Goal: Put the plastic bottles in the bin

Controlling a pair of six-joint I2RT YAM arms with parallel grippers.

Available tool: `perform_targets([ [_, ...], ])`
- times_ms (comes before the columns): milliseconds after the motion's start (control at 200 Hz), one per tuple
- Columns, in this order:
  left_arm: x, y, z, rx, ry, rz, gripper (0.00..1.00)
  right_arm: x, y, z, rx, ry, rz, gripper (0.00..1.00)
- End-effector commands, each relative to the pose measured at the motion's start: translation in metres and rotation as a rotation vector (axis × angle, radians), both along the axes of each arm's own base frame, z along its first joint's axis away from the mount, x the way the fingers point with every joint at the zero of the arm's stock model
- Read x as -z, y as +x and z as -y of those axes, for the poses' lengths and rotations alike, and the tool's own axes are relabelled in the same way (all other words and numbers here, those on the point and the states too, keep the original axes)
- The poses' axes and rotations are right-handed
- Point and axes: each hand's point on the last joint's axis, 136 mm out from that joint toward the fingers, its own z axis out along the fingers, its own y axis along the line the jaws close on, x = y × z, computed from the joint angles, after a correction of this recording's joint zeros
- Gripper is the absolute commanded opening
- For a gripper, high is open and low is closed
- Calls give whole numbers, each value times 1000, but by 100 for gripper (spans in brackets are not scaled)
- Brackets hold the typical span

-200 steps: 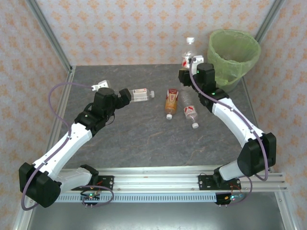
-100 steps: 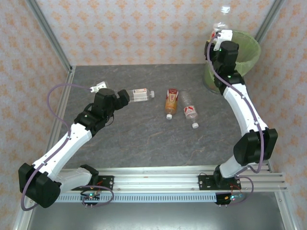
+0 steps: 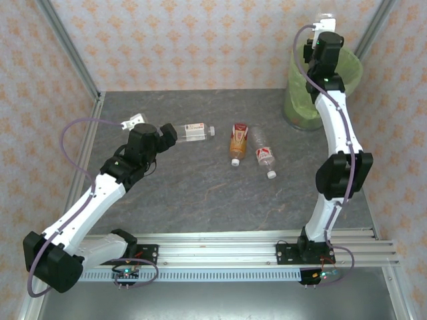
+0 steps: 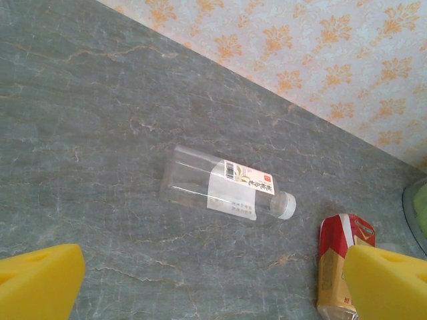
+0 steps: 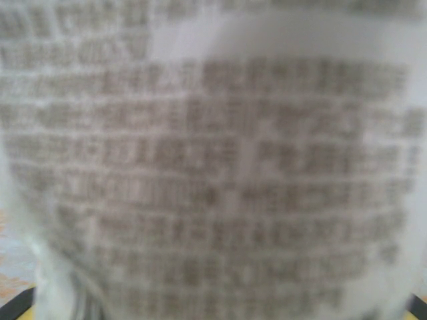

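The light-green liner is wide open directly below my right gripper, so the gripper will go down a little toward the bin's opening (image 3: 347, 67) and let go of the plastic bottle there.
My right gripper (image 3: 323, 23) is raised high above the bin (image 3: 300, 100), a round basket with a light-green liner at the back right. It is shut on a plastic bottle (image 5: 213, 160), whose blurred printed label sits right against the right wrist camera. My left gripper (image 3: 173, 133) hangs open just left of a clear bottle (image 3: 197, 131) with a white label and white cap, lying on its side. In the left wrist view that bottle (image 4: 227, 193) lies beyond the yellow fingertips (image 4: 37, 283), untouched. An orange-labelled bottle (image 3: 237, 141) and a red-and-white-labelled bottle (image 3: 264, 153) lie mid-table.
The grey stone-pattern table (image 3: 200, 193) is walled by patterned panels at the back and sides, with metal posts in the corners. The orange-labelled bottle (image 4: 340, 267) lies well away from my left gripper, beyond the clear bottle. The bin's edge (image 4: 417, 207) shows at the right.
My right arm has lifted the bottle from in the air beside the bin to high over the bin's rim. The left gripper has barely moved.
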Motion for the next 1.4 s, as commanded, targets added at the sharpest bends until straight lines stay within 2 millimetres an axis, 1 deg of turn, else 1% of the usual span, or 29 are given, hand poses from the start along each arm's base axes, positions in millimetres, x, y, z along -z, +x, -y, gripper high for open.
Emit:
perform_targets([
  [0,3,-3,-10,-45,17,-15,100,14,11,21,131,-100,-81,40],
  [20,3,-3,-10,-45,17,-14,100,14,13,24,150,-110,-84,41],
  [50,4,-2,-10,-44,19,-18,100,16,16,23,149,-132,-86,41],
  [105,5,-2,-10,-44,23,-23,100,16,20,22,149,-121,-68,41],
  [145,6,-1,-10,-44,25,-27,100,14,21,22,151,-118,-60,41],
  [245,8,-1,-10,-43,30,-32,100,16,24,21,172,-140,-58,41],
  [420,12,3,-9,-42,37,-39,100,44,26,18,147,-125,-118,42],
  [561,14,8,-7,-35,44,-57,100,62,32,31,168,-73,-133,42],
  [626,16,10,-5,-31,38,-63,100,71,37,35,173,-74,-142,42],
  [706,18,11,-3,-30,30,-67,100,80,42,44,197,-75,-147,43],
  [846,21,14,-1,-30,26,-76,100,81,48,60,237,-57,-135,44],
  [991,25,18,2,-30,18,-89,100,84,51,85,292,-31,-121,47],
  [1041,25,19,3,-27,14,-92,100,85,52,94,310,-24,-118,51],
  [1126,27,22,6,-22,10,-100,100,84,52,105,331,-18,-112,62],
  [1166,27,23,7,-21,6,-102,100,83,51,108,339,-13,-109,68],
  [1196,27,23,8,-18,1,-104,100,81,50,109,340,-11,-109,71],
  [1246,28,24,9,-16,-3,-105,100,79,49,106,324,-6,-113,76],
  [1261,28,25,9,-15,-4,-104,100,78,49,104,312,-2,-115,81],
  [1291,28,25,10,-14,-7,-105,100,75,48,100,286,8,-119,86],
  [1391,30,26,11,-10,-11,-108,100,64,43,90,232,67,-107,95],
])
